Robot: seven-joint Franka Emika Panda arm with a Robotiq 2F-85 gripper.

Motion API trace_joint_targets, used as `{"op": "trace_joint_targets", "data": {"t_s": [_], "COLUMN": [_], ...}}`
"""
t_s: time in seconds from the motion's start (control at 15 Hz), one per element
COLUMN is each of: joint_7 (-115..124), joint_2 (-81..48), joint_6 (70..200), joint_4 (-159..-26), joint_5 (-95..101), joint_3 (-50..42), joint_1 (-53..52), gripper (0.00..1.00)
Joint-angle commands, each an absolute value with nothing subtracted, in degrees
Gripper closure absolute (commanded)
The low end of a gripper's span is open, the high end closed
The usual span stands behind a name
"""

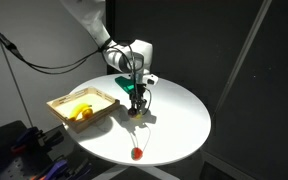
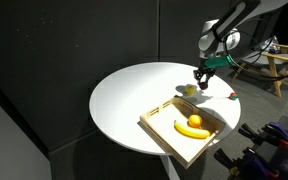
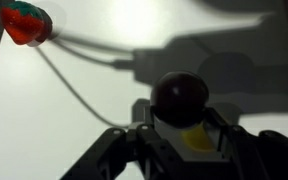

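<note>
The dark round fruit (image 3: 180,97) needs releasing by my gripper's spreading fingers just above the white round table, as open tabletop is close below.
My gripper (image 3: 181,112) is shut on a dark round fruit (image 3: 180,97), which fills the gap between the two black fingers in the wrist view. A yellowish patch (image 3: 195,138) shows just behind the fruit; I cannot tell what it is. In both exterior views the gripper (image 1: 137,100) (image 2: 201,80) hangs a little above the white round table (image 1: 174,125), just beside the wooden tray (image 1: 62,104). A small red strawberry-like fruit (image 3: 24,22) lies on the table apart from the gripper, near the table's edge (image 1: 137,153).
The wooden tray (image 2: 162,131) holds a banana (image 2: 191,129) and an orange fruit (image 2: 194,121). Black wall panels surround the table (image 2: 119,100). Cables hang behind the arm, and a wooden chair (image 2: 280,62) stands at the far side.
</note>
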State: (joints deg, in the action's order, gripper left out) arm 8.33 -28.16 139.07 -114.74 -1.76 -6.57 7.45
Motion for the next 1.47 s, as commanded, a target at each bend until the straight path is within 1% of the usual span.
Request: {"op": "trace_joint_targets", "data": {"t_s": [0.0,0.47,0.53,0.6,0.67,0.73,0.8,0.87,0.93,1.4], "joint_7": [7.0,7.0,7.0,7.0,7.0,7.0,7.0,7.0,7.0,7.6], "joint_2": [-30.1,-31.6,-31.7,-31.8,-31.9,-32.0,-32.0,-32.0,-32.0,-30.8], "joint_6": [138.6,138.4,138.4,138.4,138.3,138.3,138.2,138.2,138.1,137.4], "joint_4": [-112.3,-111.1,-111.0,-110.9,-110.8,-110.7,-110.7,-110.7,-110.6,-111.0], "joint_5": [-2.8,-2.7,-2.7,-2.7,-2.7,-2.8,-2.8,-2.8,-2.8,-2.3], "joint_3": [-6.6,-6.9,-6.9,-6.9,-6.9,-6.9,-6.9,-6.9,-6.9,-7.2], "joint_1": [8.2,8.2,8.2,8.3,8.3,8.3,8.3,8.3,8.3,7.8], "gripper": [0.72,0.72,0.63,0.35,0.23,0.20,0.13,0.05,0.00,0.00]}}
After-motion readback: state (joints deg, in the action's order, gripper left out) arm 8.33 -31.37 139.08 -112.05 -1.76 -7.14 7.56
